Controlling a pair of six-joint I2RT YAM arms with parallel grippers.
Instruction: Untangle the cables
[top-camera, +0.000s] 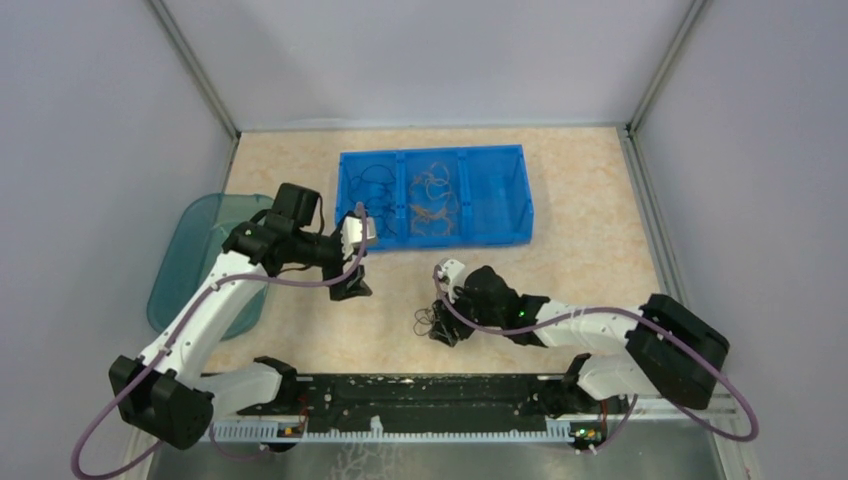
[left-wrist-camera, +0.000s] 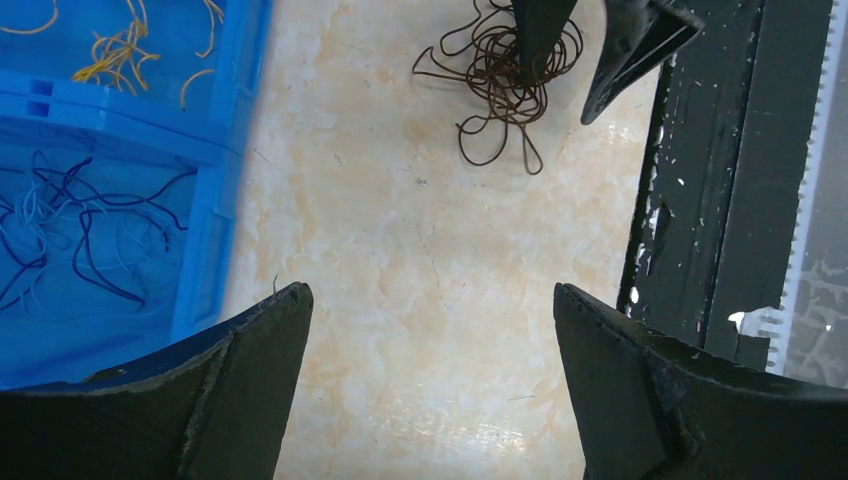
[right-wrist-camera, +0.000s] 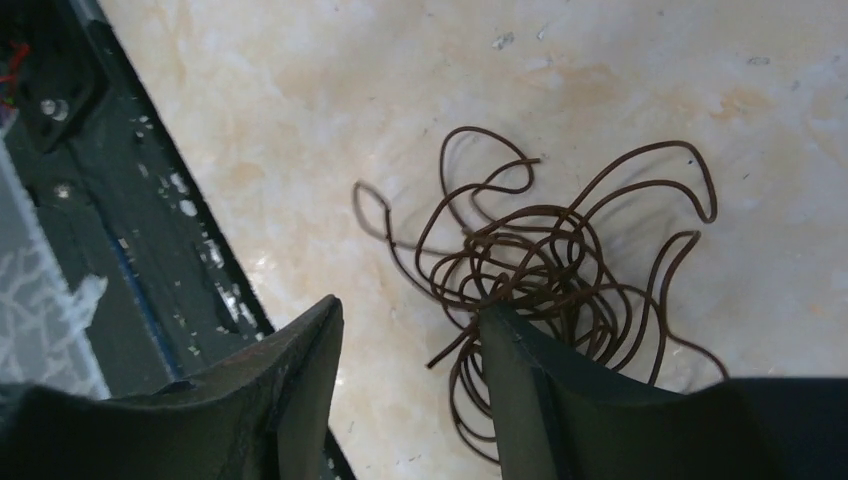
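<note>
Next, the right gripper should move a little outward, close on the brown wire, and then rise from the table.
A tangle of dark brown cables lies on the table in front of the right arm; it also shows in the left wrist view and the right wrist view. My right gripper is open and low over the tangle, with one fingertip pressed into its edge and a loose wire end between the jaws. Blue cables and yellow-orange cables lie in separate compartments of the blue bin. My left gripper is open and empty over bare table near the bin.
A teal tray sits at the left edge under the left arm. A black strip runs along the near table edge, close to the tangle. The bin's right compartment looks empty. Grey walls close in the sides and back.
</note>
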